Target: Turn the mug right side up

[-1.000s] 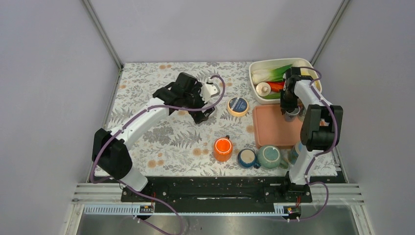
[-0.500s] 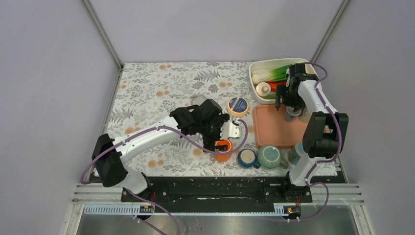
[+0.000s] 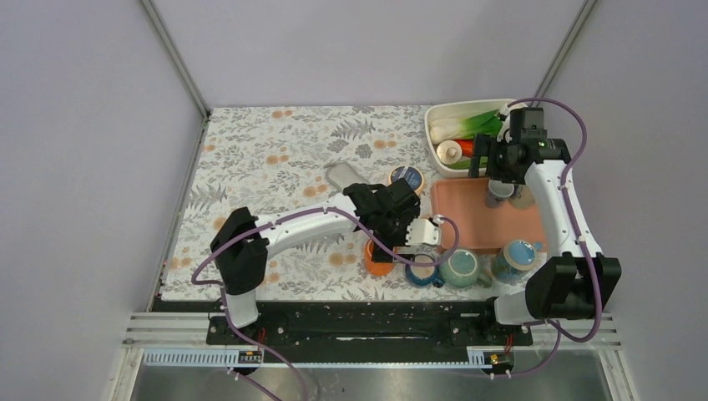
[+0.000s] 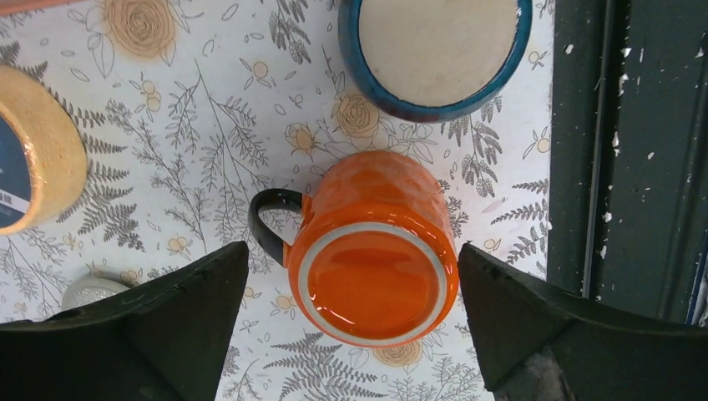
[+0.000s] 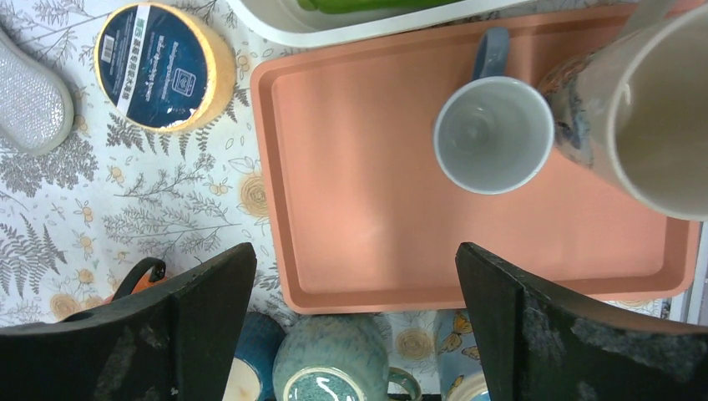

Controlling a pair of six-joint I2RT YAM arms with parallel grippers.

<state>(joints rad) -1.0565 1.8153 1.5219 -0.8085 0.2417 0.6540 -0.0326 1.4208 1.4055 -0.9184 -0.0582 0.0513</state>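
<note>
I should next turn my left gripper and lower it to the orange mug's black handle (image 4: 257,220), and close its fingers from both sides, because that slim handle sticks out clear of the mug's side.
An orange mug (image 4: 371,267) with a black handle stands upside down on the floral cloth, its glazed base facing up. My left gripper (image 4: 353,276) hovers over it, open, one finger on each side and touching nothing. From above, the orange mug (image 3: 378,261) is mostly hidden under the left gripper (image 3: 386,242). My right gripper (image 5: 355,259) hangs open and empty above the pink tray (image 5: 367,167). A white mug (image 5: 493,134) with a grey-blue handle stands upright on the tray, apart from the right gripper (image 3: 494,165).
A patterned cream mug (image 5: 643,109) shares the tray. Near the front edge sit a blue mug (image 3: 422,269), a teal mug (image 3: 457,267) base up, and a butterfly mug (image 3: 518,259). A tape roll (image 3: 407,180), a grey pad (image 3: 342,175) and a white tub (image 3: 442,125) of vegetables lie further back.
The left arm swung from the back of the table to above the orange mug. The right gripper opened, left the white mug on the tray and lifted away.
</note>
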